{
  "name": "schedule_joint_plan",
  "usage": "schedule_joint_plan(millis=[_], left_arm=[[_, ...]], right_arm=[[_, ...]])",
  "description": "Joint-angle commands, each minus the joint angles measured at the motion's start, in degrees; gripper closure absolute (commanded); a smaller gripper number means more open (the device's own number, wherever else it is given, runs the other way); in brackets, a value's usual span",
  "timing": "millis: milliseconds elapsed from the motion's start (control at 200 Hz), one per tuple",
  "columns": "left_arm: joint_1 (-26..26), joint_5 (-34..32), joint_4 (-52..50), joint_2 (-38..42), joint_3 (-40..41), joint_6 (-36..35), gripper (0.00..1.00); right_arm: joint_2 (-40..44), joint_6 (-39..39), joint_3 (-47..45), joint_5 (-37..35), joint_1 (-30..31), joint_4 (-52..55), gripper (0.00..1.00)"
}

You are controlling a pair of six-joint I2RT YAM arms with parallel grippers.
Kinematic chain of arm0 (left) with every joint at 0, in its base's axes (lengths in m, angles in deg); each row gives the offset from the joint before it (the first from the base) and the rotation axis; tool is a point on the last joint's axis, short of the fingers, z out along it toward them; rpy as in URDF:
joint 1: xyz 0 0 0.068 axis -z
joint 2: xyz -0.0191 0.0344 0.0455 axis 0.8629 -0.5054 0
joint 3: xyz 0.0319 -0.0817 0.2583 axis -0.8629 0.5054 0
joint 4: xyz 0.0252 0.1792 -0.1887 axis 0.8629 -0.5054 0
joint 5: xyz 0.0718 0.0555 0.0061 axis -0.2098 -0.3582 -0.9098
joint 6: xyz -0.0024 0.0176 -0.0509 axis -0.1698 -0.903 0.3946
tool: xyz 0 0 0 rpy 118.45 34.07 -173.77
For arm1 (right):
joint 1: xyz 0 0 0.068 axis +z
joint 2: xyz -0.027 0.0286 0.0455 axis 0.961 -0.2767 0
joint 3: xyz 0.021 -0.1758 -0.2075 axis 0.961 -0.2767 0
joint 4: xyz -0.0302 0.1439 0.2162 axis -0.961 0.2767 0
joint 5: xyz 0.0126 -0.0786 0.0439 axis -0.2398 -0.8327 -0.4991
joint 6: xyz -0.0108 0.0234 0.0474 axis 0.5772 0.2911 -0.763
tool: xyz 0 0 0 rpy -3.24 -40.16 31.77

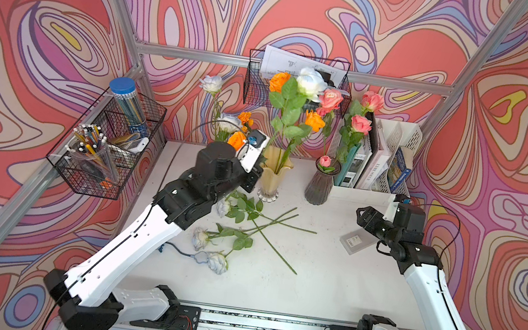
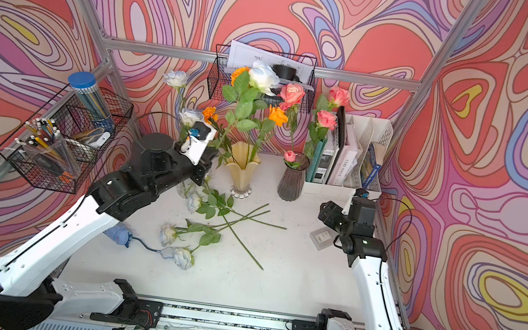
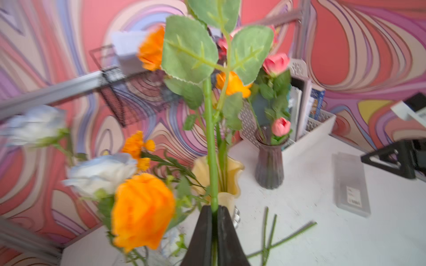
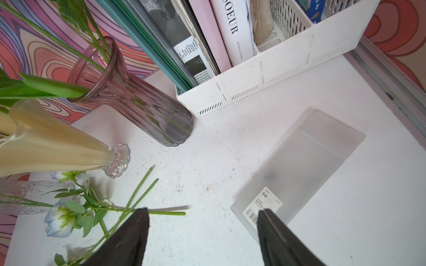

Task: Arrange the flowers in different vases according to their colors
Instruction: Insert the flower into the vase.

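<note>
My left gripper holds the stem and will next move away from the yellow vase, lower the stem among the matching white roses in the clear vase (image 2: pixel 183 189) (image 3: pixel 157 254), which stands to the left of the yellow one, and let go.
My left gripper (image 3: pixel 214 207) is shut on the green stem of a white rose (image 1: pixel 309 82), held upright just left of the yellow vase (image 1: pixel 273 174). That vase holds orange roses (image 1: pixel 314 120). The purple vase (image 1: pixel 319 184) holds pink roses (image 1: pixel 361 123) and a pink bud. The clear vase (image 2: pixel 183 189), mostly hidden behind my left arm, carries white roses (image 1: pixel 212 83) and an orange rose (image 1: pixel 236 139). Four white roses (image 1: pixel 201 237) lie on the table with crossed stems. My right gripper (image 4: pixel 202 211) hangs open and empty over the table's right side.
A frosted plastic box (image 1: pixel 355 243) lies under my right gripper. A white file organizer (image 1: pixel 392 163) with books stands at the back right. Wire baskets (image 1: pixel 107 147) hang on the left and back walls. A blue corded object (image 2: pixel 119 235) lies beside my left arm.
</note>
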Motion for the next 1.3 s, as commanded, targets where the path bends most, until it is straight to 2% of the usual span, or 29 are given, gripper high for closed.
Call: schedule_joint_plan(millis=[0, 160, 401, 641, 936, 1207, 1262, 1297], left_arm=[[-5.3, -1.5, 13.8, 4.6, 1.8, -1.5, 1.00], [-14.8, 1.0, 22.3, 4.3, 4.0, 0.3, 1.00], [-23.7, 5.5, 39.7, -2.2, 11.1, 7.0, 1.00], [-27.7, 6.1, 52.1, -9.5, 17.5, 11.8, 1.00], [-28.7, 6.3, 64.5, -16.9, 25.9, 15.4, 1.00], [-28.7, 4.6, 68.7, -20.0, 32.4, 16.9, 1.00], [-28.7, 4.4, 69.0, -19.8, 34.3, 17.5, 0.75], [-28.7, 4.5, 68.6, -19.5, 35.1, 17.7, 0.67]], right_arm=[[-1.5, 0.7, -1.0, 2.0, -0.4, -1.1, 0.25], [-3.6, 0.6, -1.4, 3.3, -0.3, -2.6, 0.25], [-6.2, 0.8, -0.9, 4.3, -0.4, -3.8, 0.25], [-8.6, 1.5, 0.0, 4.1, -0.4, -4.1, 0.25], [-12.3, 1.9, 0.3, 4.5, -0.4, -5.8, 0.26], [-12.9, 2.1, -0.6, 6.0, -0.4, -7.4, 0.25], [-12.8, 2.1, -0.9, 6.6, -0.4, -7.8, 0.25], [-12.8, 2.1, -0.8, 7.1, -0.3, -8.0, 0.25]])
